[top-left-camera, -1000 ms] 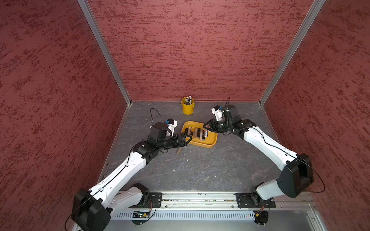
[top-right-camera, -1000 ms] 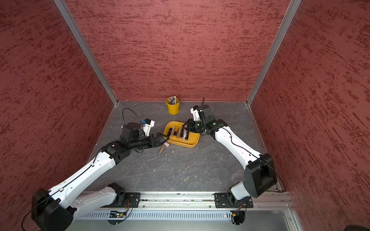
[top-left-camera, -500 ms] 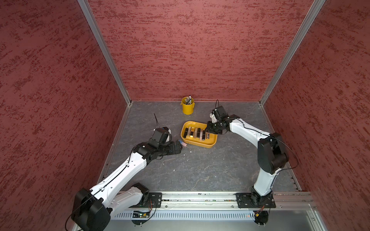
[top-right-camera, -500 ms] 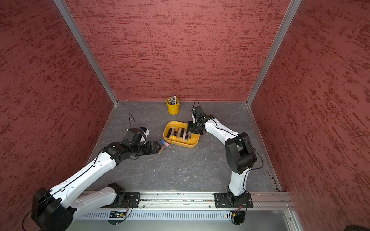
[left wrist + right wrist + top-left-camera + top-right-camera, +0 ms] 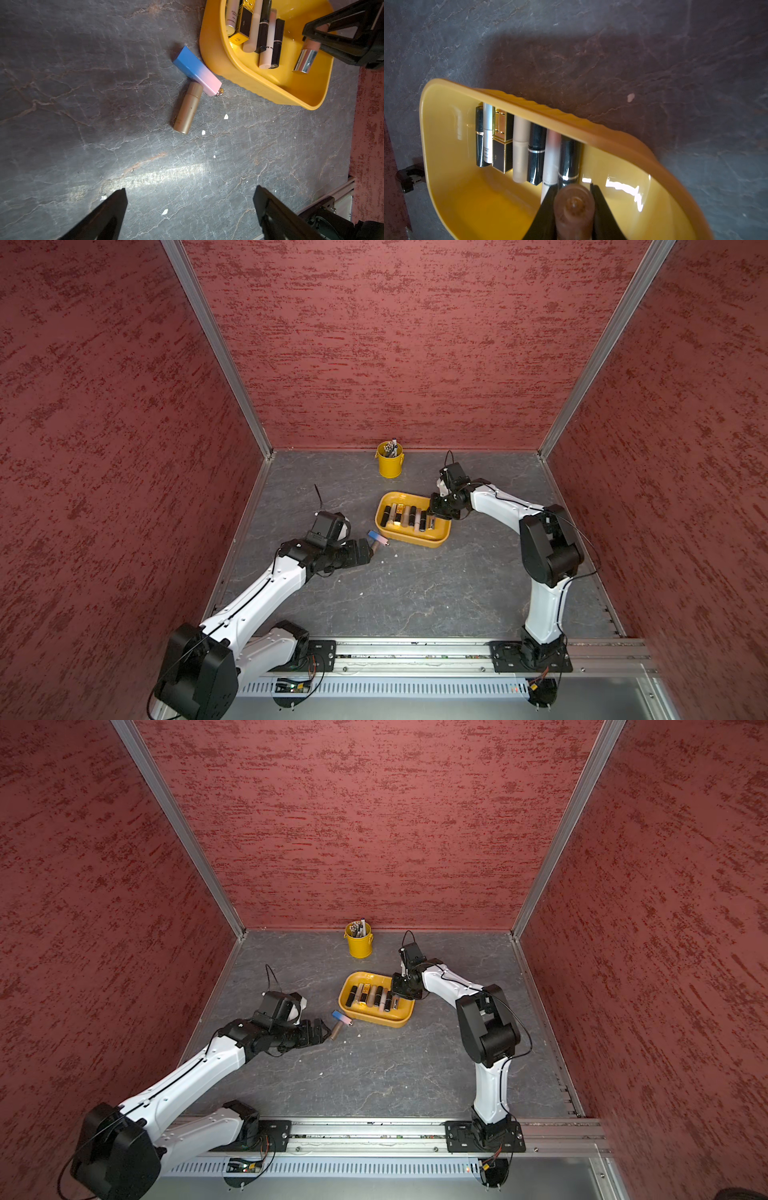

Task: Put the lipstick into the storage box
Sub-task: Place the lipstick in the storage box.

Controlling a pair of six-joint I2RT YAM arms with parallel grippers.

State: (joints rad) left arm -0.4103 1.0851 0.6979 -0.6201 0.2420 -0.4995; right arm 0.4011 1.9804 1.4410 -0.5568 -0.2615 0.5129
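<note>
I will next lower my right gripper onto the bare, empty box bottom beside the black lipstick at the row's end and release the pinkish lipstick.
The storage box is a shallow yellow tray holding a row of several lipsticks. My right gripper hangs low over the box's right end, shut on a pinkish lipstick with a silver end. Two lipsticks lie touching on the table beside the box's left side: a blue-to-pink square one and a gold-brown round one. My left gripper is open and empty, just short of the gold one.
A small yellow bucket of pens stands at the back wall. Red walls close in three sides and a metal rail runs along the front. White crumbs dot the grey table.
My left gripper drew back from the box's left edge toward the loose lipsticks. My right arm swung its elbow inward, and its gripper sank with the lipstick into the box's right end.
</note>
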